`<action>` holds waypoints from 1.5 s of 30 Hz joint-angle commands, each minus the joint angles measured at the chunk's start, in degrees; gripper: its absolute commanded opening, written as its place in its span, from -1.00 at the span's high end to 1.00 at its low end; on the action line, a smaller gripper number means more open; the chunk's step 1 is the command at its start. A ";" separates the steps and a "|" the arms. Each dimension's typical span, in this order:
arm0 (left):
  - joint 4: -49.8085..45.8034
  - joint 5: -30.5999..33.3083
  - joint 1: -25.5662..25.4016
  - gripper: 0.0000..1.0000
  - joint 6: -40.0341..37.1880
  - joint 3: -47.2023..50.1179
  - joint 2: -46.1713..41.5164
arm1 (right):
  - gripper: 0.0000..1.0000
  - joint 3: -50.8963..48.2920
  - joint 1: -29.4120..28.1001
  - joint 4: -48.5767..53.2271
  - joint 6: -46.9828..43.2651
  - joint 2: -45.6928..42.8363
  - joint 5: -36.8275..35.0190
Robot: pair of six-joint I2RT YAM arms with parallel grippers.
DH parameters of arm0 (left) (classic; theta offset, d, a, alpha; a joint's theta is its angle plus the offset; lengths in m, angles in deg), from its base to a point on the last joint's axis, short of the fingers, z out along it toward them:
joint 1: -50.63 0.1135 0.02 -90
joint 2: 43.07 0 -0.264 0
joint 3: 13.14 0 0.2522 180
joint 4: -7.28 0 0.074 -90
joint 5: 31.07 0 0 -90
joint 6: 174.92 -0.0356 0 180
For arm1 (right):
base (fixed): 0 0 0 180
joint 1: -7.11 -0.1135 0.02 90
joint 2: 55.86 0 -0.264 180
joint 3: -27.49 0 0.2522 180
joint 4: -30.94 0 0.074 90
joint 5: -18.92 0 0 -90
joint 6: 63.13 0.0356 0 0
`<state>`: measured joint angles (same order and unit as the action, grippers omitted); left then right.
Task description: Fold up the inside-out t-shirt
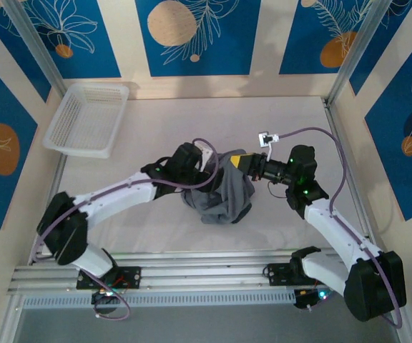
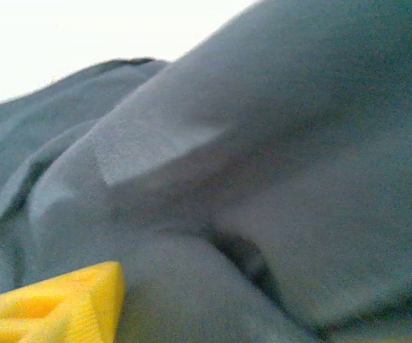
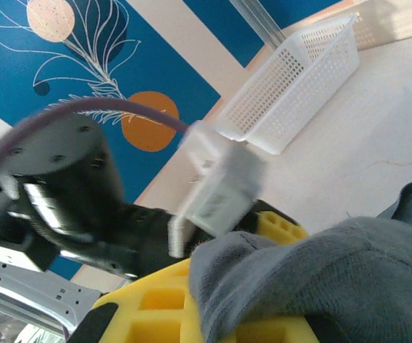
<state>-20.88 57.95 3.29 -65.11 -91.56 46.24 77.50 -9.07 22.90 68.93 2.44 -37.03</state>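
My right gripper holds the upper-edge fold. It should turn next, tip its fingers down over the grey bundle (image 1: 233, 191) (image 3: 381, 279) and release the fold, as the rest of the t-shirt lies below it.
The inside-out t-shirt (image 1: 224, 196) is a slate-grey bundle, bunched up in the middle of the table. My right gripper (image 1: 236, 163) reaches in from the right and is shut on a fold of the t-shirt's upper edge. In the right wrist view the grey cloth (image 3: 349, 271) is pinched between the yellow fingers (image 3: 156, 300). My left gripper (image 1: 200, 160) comes in from the left and presses against the top of the bundle. In the left wrist view the cloth (image 2: 263, 143) lies over the jaws; one yellow fingertip (image 2: 56, 307) shows at the lower left and the other is hidden.
A white mesh basket (image 1: 88, 118) stands at the far left of the table, also in the right wrist view (image 3: 292, 78). The two wrists are close together above the shirt, and the left arm's black wrist (image 3: 56, 193) looms beside the right fingers. Metal frame posts (image 1: 34, 43) rise at the table's back corners.
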 commanded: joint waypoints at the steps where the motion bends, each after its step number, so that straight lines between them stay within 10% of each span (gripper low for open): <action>1: 1.82 2.33 1.14 0.44 2.44 -0.93 1.19 | 1.00 2.39 3.20 6.19 2.46 -1.51 -5.55; 3: 4.40 -0.15 4.14 1.00 5.27 3.44 0.13 | 1.00 0.17 8.94 5.84 7.16 -2.11 -6.21; 10: 13.74 -23.90 11.11 1.00 3.13 10.56 -10.42 | 1.00 -13.71 16.09 12.64 12.06 -2.23 -14.64; 15: 13.49 -26.98 10.51 1.00 2.90 8.27 -10.01 | 0.18 -16.03 12.57 13.84 7.48 -6.94 -15.22; 22: 13.75 -28.08 9.80 1.00 3.91 5.83 -8.48 | -0.02 -10.50 -7.51 13.38 -24.86 -19.03 -34.47; 26: 13.18 -27.92 9.64 1.00 4.35 4.84 -8.28 | -0.20 -7.70 -19.20 9.90 -41.64 -10.70 -39.52; 31: 12.62 -28.80 9.28 1.00 4.80 4.12 -8.98 | -0.32 -5.08 -20.55 3.44 -51.43 3.22 -43.50; 33: 11.73 -29.02 9.32 1.00 4.03 3.61 -9.25 | -0.09 -2.33 -20.38 3.63 -50.96 7.19 -42.52; 37: 9.08 -27.09 9.70 1.00 -0.20 3.94 -9.90 | 1.00 2.13 -19.25 8.64 -46.07 7.40 -32.59; 42: 8.37 -15.48 15.90 0.62 -7.02 11.26 -7.85 | 1.00 0.54 -6.22 -0.55 -19.89 -1.74 2.82; 45: 16.28 -25.68 21.51 0.27 -7.25 16.43 -1.72 | 1.00 0.36 -0.62 -4.25 -8.53 -4.58 10.06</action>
<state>-8.00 35.84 20.82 -69.24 -79.04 39.40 77.50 -12.62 25.32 44.74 0.08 -43.88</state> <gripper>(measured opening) 0.342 0.060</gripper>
